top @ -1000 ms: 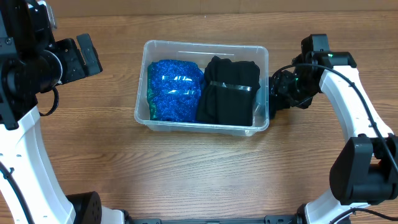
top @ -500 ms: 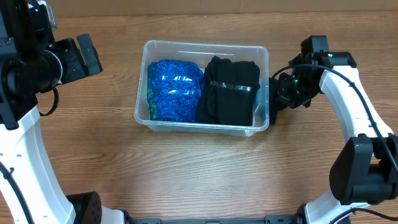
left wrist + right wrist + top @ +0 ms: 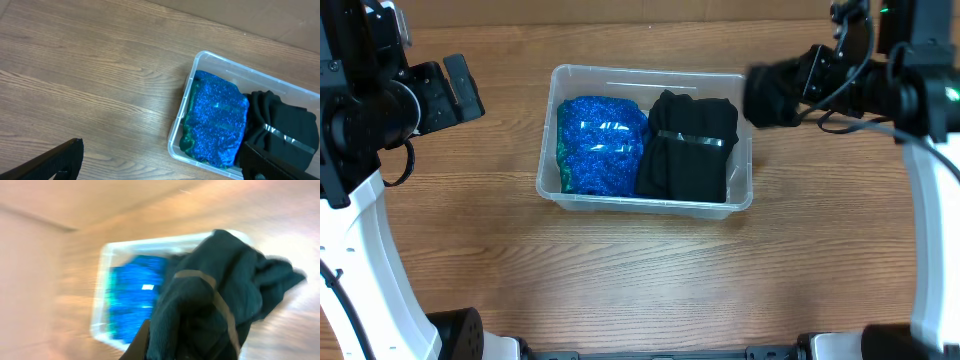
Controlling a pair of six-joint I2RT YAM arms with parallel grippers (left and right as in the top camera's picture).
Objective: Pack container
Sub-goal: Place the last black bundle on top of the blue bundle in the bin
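My right gripper moves down over where the blue bundle (image 3: 600, 143) meets the black bundle (image 3: 688, 148) next, since the dark cloth still hangs above the container's rim.
The clear container (image 3: 645, 203) sits mid-table. It holds a blue glittery bundle (image 3: 600, 143) on the left and a black banded cloth bundle (image 3: 688, 148) on the right. My right gripper (image 3: 772, 94) hangs blurred above the container's far right corner. In the right wrist view a dark cloth bundle (image 3: 210, 300) with a tan band fills the frame right at my gripper (image 3: 192, 350), which is shut on it, above the container (image 3: 102, 280). My left gripper (image 3: 452, 95) stands open off to the left, with wood between its fingers (image 3: 55, 161). The container (image 3: 180, 135) lies to their right.
The table is bare wood around the container. My left arm's white links (image 3: 360, 250) stand at the left edge and the right arm's (image 3: 930, 200) at the right edge.
My right gripper shut beside the container's right wall, then rose and swung toward the far right corner with dark cloth in it. The left arm has not moved.
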